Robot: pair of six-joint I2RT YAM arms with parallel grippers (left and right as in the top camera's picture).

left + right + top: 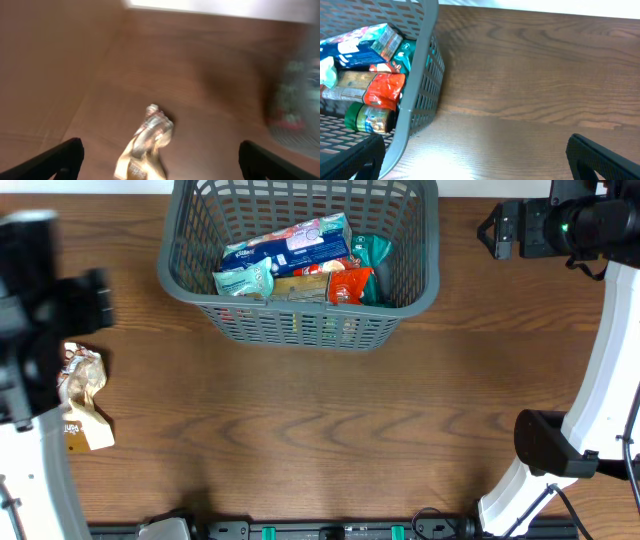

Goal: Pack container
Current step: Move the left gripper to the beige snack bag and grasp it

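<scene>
Next, my left gripper comes down and back toward my base onto the packet's far half [84, 376] [155, 131] and closes around it, because the gold snack packet lies below, between my spread fingers.
The container [300, 325] is a dark grey slotted basket at the back middle of the table. It holds several snack packets [295, 260], blue, teal, red and tan. It also shows in the right wrist view [417, 95]. A crumpled gold snack packet [85, 395] lies on the table at the far left. In the left wrist view this packet [147, 142] lies between the spread fingers of my left gripper [160, 162], which is open and above it. My right gripper [475, 160] is open and empty, over bare table just right of the basket.
The left arm [40, 310] is blurred over the table's left edge. The right arm's base and link [560, 440] stand at the right side. The wooden table [320, 440] stretches in front of the basket.
</scene>
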